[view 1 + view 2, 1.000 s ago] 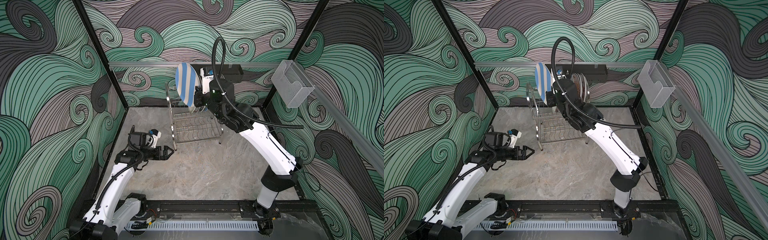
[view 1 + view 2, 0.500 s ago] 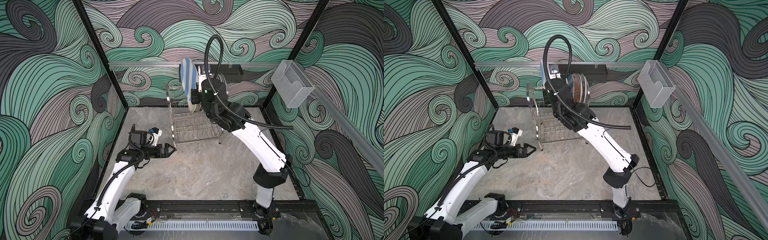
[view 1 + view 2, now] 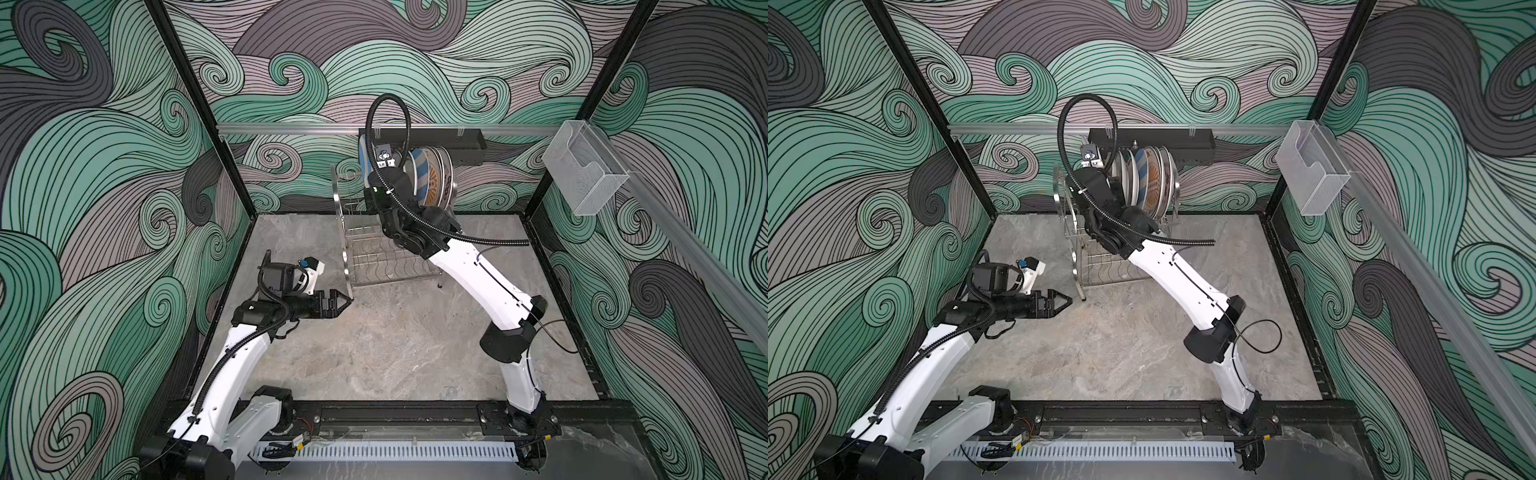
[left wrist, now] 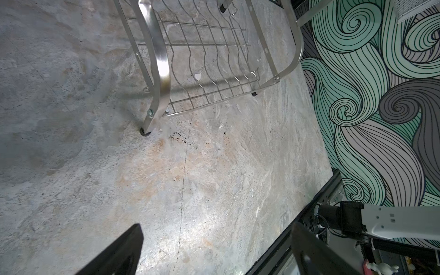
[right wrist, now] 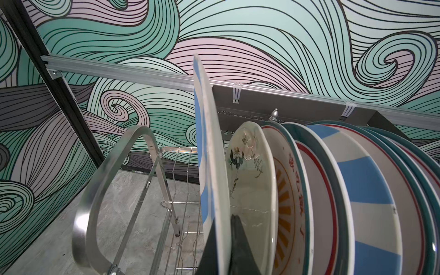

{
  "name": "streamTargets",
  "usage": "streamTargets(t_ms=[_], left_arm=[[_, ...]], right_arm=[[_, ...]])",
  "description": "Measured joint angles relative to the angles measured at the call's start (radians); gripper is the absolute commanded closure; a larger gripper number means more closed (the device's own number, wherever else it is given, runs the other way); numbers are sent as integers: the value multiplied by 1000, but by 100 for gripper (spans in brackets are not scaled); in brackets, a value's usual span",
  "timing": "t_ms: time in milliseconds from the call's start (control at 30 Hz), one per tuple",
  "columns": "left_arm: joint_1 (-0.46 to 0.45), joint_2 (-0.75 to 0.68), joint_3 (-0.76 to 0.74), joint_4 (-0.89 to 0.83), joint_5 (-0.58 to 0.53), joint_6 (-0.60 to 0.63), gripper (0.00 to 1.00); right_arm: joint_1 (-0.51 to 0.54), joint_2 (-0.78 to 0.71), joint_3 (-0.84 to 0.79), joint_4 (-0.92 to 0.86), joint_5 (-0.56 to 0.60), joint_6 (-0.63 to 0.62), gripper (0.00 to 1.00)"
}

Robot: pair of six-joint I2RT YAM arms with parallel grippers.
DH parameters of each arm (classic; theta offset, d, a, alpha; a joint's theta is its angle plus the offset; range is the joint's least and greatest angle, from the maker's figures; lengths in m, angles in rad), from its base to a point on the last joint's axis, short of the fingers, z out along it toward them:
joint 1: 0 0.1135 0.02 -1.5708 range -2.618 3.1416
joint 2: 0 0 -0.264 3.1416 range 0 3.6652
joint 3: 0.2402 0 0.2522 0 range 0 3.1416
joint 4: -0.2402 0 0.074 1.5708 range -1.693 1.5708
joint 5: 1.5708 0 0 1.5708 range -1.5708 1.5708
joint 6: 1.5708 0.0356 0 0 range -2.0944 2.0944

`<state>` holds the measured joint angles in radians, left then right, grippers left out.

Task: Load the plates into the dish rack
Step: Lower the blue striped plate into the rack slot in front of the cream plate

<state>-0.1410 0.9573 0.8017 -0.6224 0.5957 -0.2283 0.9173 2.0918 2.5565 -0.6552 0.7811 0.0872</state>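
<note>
The held plate tops the row, and the free gap (image 3: 358,206) (image 5: 188,224) beside the cream plate is below my right gripper. My right gripper needs to lower to that gap next and release the plate's rim.
The dish rack (image 3: 374,257) of shiny steel wire stands at the back of the table. Several plates (image 3: 432,178) stand on edge in its upper tier, among them a cream one with black characters (image 5: 250,166), an orange sunburst one (image 5: 285,202) and a blue-striped one (image 5: 357,190). My right gripper (image 5: 222,228) is shut on the rim of another blue-striped plate (image 5: 209,142). It holds that plate upright just left of the row, higher than the standing plates. My left gripper (image 3: 347,300) hovers open and empty low over the table by the rack's front left foot (image 4: 145,131).
A long black tray (image 3: 440,139) hangs on the back rail right behind the rack. A silver-grey mesh box (image 3: 582,166) is fixed to the right rail. The rack's arched side frame (image 5: 100,178) rises just left of the held plate. The grey stone tabletop (image 3: 395,353) stretches in front.
My right arm has swung the blue-striped plate to the left, turned it edge-on and brought it down beside the row in the rack. My left gripper has edged slightly toward the rack's foot.
</note>
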Motion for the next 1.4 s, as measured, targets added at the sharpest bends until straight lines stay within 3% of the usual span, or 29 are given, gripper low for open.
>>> streamTargets(t_ms=[1167,1400], left_arm=[[-4,0,-14,-2,3,-12,1],[-4,0,-14,-1,3,-15,1]], right_arm=[[-18,20,-72,-24,-10,108,100],[-18,20,-72,-21,-49,116,71]])
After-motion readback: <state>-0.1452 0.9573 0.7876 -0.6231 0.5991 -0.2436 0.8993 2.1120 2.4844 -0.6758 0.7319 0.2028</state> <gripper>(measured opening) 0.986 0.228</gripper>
